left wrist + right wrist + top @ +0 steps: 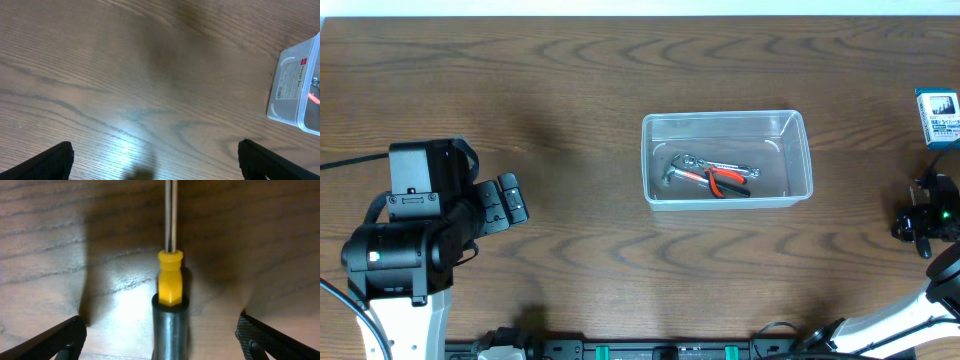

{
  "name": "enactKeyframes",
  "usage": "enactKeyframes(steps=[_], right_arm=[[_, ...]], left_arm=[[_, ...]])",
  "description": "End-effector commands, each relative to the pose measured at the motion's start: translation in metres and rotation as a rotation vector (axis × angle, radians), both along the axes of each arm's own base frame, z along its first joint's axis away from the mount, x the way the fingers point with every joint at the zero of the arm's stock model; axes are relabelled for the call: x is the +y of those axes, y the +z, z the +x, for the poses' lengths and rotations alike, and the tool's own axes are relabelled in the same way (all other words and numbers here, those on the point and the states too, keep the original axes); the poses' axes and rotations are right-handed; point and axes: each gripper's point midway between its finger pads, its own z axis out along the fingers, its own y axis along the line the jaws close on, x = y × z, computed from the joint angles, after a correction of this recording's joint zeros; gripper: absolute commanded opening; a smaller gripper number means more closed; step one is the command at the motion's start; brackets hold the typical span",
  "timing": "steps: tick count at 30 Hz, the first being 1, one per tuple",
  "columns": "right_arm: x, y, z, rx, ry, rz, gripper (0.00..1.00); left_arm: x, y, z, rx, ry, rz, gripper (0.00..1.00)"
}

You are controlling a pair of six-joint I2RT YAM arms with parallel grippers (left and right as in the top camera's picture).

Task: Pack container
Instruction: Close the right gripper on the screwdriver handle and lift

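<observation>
The screwdriver [170, 285] is already between the fingers of my right gripper, so my right gripper will stay low and close next on the dark grey handle beside the yellow collar.
The clear plastic container [725, 119] stands mid-table, holding red-handled pliers [725, 181] and a metal wrench [682, 167]. Its corner also shows at the right of the left wrist view [300, 85]. My left gripper [510, 200] is open and empty over bare wood [155, 160], well left of the container. My right gripper [917, 222] is at the far right edge. It is open, with a finger on each side of a screwdriver [170, 285] with a yellow collar, a dark grey handle and a thin metal shaft, lying on the table [160, 335]. The fingers do not touch it.
A small blue-and-white box [938, 115] stands at the far right edge, behind my right gripper. The table is dark wood [570, 80]. The arm bases sit at the front corners.
</observation>
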Motion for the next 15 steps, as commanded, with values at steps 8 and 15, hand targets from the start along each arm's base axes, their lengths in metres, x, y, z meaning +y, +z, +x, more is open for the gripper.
enactKeyframes(steps=[8,15], right_arm=[[0.0034,-0.0038,0.0006,0.0,-0.016,0.006,0.99],[0.0022,-0.0037,0.0024,-0.006,-0.027,0.001,0.72]], left_arm=[[0.0015,0.0047,0.0013,-0.013,0.006,0.003,0.98],[0.0015,0.0047,0.0013,-0.013,0.006,0.003,0.98]])
